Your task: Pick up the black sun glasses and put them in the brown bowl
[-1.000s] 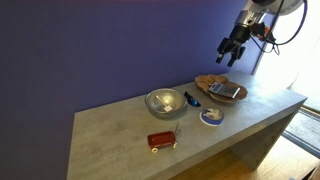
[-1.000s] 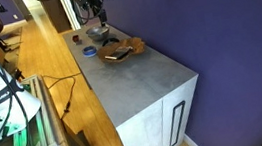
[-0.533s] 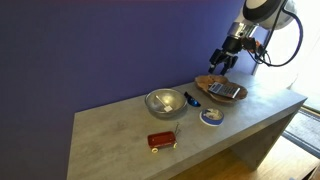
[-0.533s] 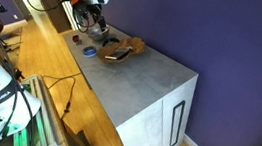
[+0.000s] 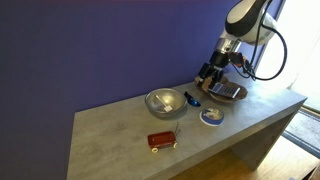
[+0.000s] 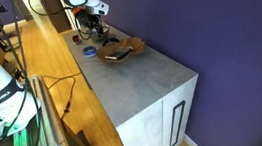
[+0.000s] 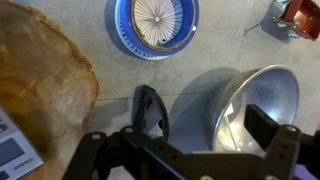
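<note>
The open gripper moves down next, easing outward toward the metal bowl, onto the glasses' arm [image 5: 192, 99] by that bowl, because that still lies lower and farther out than the fingers.
The black sun glasses [image 5: 191, 98] lie on the grey table between the metal bowl and the brown bowl [image 5: 214, 84]. In the wrist view the glasses [image 7: 150, 108] lie just ahead of my gripper [image 7: 180, 135], left of its midline. The brown bowl [image 7: 40, 90] fills the left side there. My gripper [image 5: 208, 72] hangs open and empty a little above the table, over the glasses and the bowl's near rim. One finger [image 7: 265, 123] shows over the metal bowl. In both exterior views the glasses can be seen.
A shiny metal bowl [image 5: 165, 102] [image 7: 255, 105] stands beside the glasses. A blue-and-white disc [image 5: 211, 116] [image 7: 155, 25] and a red box [image 5: 161, 140] [image 7: 300, 15] lie nearer the front edge. A flat grey device [image 5: 227, 91] lies in the brown bowl [image 6: 123, 51].
The arm has come down and moved left, from high above the brown bowl to just over the sun glasses. The gripper stays open. Nothing on the table moved.
</note>
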Controlling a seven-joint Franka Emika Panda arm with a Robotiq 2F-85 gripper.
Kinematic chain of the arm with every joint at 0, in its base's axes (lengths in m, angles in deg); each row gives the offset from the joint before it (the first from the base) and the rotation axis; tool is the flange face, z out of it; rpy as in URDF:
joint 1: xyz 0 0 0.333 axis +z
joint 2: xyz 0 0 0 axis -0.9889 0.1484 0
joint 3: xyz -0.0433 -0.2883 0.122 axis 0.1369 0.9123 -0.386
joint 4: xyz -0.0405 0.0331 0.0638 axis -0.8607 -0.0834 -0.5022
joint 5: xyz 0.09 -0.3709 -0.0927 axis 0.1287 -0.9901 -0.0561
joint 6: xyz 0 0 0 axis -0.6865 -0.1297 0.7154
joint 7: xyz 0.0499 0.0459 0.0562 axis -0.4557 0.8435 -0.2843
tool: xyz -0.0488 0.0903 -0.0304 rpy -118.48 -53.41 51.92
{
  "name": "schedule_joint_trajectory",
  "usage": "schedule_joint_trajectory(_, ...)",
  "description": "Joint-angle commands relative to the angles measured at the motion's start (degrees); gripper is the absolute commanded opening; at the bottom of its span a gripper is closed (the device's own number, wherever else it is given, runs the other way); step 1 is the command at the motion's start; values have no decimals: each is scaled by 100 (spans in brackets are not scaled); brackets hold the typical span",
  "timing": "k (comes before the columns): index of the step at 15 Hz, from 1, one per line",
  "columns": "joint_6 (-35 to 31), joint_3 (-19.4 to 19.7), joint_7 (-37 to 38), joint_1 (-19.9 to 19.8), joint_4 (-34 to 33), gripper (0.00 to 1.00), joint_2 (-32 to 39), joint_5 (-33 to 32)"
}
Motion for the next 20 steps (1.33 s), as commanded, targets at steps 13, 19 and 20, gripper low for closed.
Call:
schedule_joint_trajectory(13,2,-316,-393,-605,-1739,76,1972,-634)
schedule_joint_trajectory(19,-57,-435,-349,-581,-1875,44,2159,-944)
schedule_joint_trajectory(20,-88,-422,-322,-569,-1890,42,2187,-1014)
